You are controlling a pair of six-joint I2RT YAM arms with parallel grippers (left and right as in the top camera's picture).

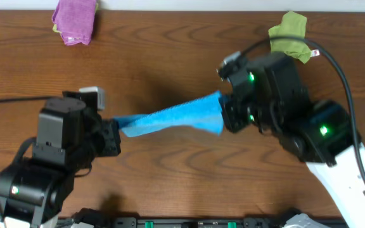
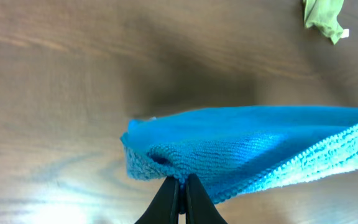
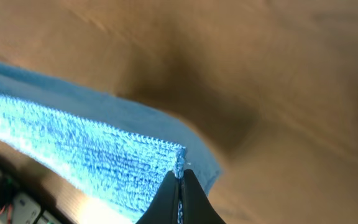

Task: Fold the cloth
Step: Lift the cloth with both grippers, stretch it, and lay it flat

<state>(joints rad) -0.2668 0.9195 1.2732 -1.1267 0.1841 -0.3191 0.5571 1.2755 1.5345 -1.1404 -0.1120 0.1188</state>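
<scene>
I will move my left gripper outward and down to the bare wood beyond the sky-blue cloth point(image 1: 170, 117) next and release the cloth's corner, as the cloth hangs stretched between both grippers.
The sky-blue cloth point(image 1: 170, 117) hangs stretched in the air between my two grippers, above the middle of the wooden table. My left gripper point(image 1: 116, 126) is shut on its left corner; in the left wrist view the closed fingers point(image 2: 180, 183) pinch the edge of the cloth point(image 2: 247, 149). My right gripper point(image 1: 224, 107) is shut on the right corner; in the right wrist view the fingertips point(image 3: 180, 177) clamp the corner of the cloth point(image 3: 86, 143), which sags down to the left.
A purple cloth point(image 1: 75, 20) lies at the back left of the table. A yellow-green cloth point(image 1: 289, 31) lies at the back right, also seen in the left wrist view point(image 2: 325, 15). Black cables run from both arms.
</scene>
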